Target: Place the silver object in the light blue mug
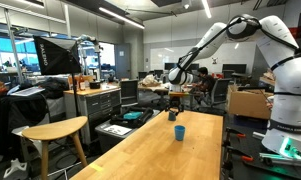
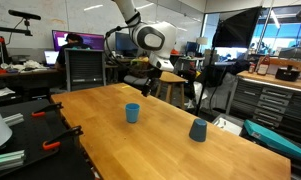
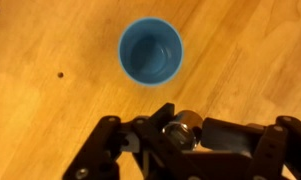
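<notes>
My gripper still holds the silver object beside the mug's opening [image 2: 133, 105] [image 3: 151, 51], so next it should move toward the light blue mug, go down over that opening and release.
The light blue mug [image 3: 150, 51] stands upright and empty on the wooden table, and it shows in both exterior views [image 1: 178, 132] [image 2: 133, 113]. My gripper [image 3: 182, 133] is shut on the silver object [image 3: 178, 126], a small shiny cylinder held between the fingers. In the wrist view the gripper and the silver object sit just below the mug's rim, not over its opening. In both exterior views the gripper [image 1: 175, 92] [image 2: 138, 84] hangs above the table near the mug. The silver object is too small to make out there.
A dark grey cup [image 2: 197, 130] stands upside down on the table [image 2: 160, 145] beside the mug; it is also in an exterior view [image 1: 173, 114]. A small dark speck [image 3: 60, 75] lies on the wood. Lab benches, chairs and monitors surround the table.
</notes>
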`<state>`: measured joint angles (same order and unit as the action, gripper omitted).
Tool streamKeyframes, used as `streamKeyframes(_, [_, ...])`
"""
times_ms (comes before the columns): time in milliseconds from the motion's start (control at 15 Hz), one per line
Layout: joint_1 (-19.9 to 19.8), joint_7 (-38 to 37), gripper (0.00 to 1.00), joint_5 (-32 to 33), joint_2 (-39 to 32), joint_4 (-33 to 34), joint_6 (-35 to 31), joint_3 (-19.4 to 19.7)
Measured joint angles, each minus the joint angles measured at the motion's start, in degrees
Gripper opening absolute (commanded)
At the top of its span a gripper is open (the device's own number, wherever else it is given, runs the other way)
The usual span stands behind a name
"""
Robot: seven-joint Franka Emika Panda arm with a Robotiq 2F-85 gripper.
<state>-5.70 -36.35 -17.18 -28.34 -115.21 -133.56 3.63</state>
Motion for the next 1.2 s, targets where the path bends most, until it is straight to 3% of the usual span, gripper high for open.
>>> streamKeyframes(267, [0.8, 3.1, 0.07, -1.4, 0.4, -2.6, 5.1, -1.3])
streamKeyframes(867, [1.7, 3.6, 0.07, -1.4, -4.6, -3.3, 5.2, -0.8])
streamKeyframes(933, [1.7, 3.6, 0.51, -1.4, -5.4, -3.1, 5.0, -0.7])
streamKeyframes(1067, [1.7, 3.6, 0.57, -1.4, -6.6, -2.6, 4.7, -0.5])
streamKeyframes(1200, [1.7, 3.6, 0.73, -1.4, -7.2, -2.0, 4.3, -0.5])
